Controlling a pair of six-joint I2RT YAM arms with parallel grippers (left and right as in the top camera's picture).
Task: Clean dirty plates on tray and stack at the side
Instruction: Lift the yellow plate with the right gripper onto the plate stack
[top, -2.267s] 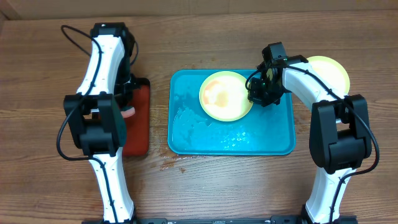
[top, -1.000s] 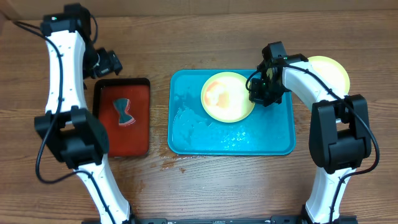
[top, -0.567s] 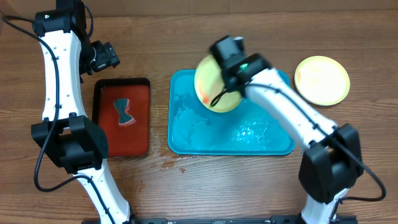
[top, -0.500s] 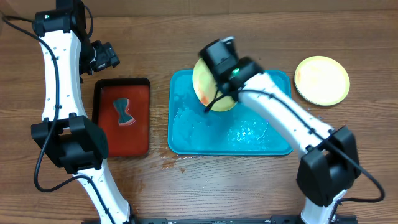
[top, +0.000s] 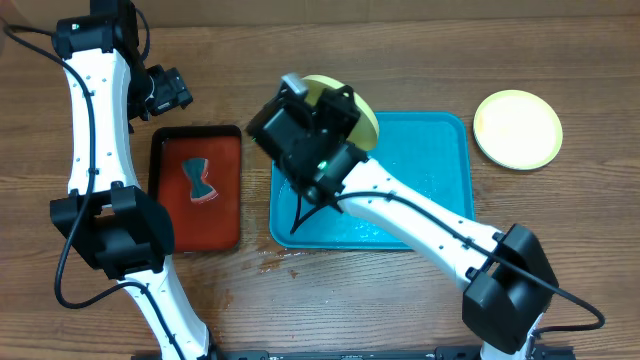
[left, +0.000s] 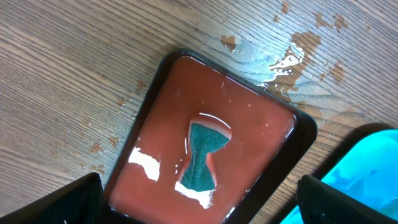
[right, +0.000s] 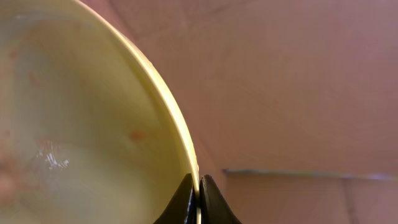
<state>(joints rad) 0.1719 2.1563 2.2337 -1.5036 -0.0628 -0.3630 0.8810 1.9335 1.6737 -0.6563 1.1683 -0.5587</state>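
Observation:
Next, my right gripper carries its plate to the right in the overhead view and down onto the second yellow-green plate (top: 518, 130), because that lies flat beside the tray.
My right gripper (right: 198, 194) is shut on the rim of a pale yellow-green plate (right: 81, 124) that has faint red smears on its face. From overhead this plate (top: 358, 112) is held tilted, high above the far left corner of the turquoise tray (top: 430, 190), and the wrist hides much of it. A second yellow-green plate (top: 517, 128) lies on the table to the right of the tray. My left gripper (left: 199, 211) hangs open above the red tray with nothing between its fingers.
The red tray (top: 222, 215) with a black rim lies left of the turquoise tray and holds water and a teal sponge (left: 202, 165). Water glistens inside the turquoise tray, and drops lie on the wood at its front left corner (top: 275, 262).
My right arm has lifted the plate off the turquoise tray and swung it up and left, tilting it. The left arm has stayed still over the last half second.

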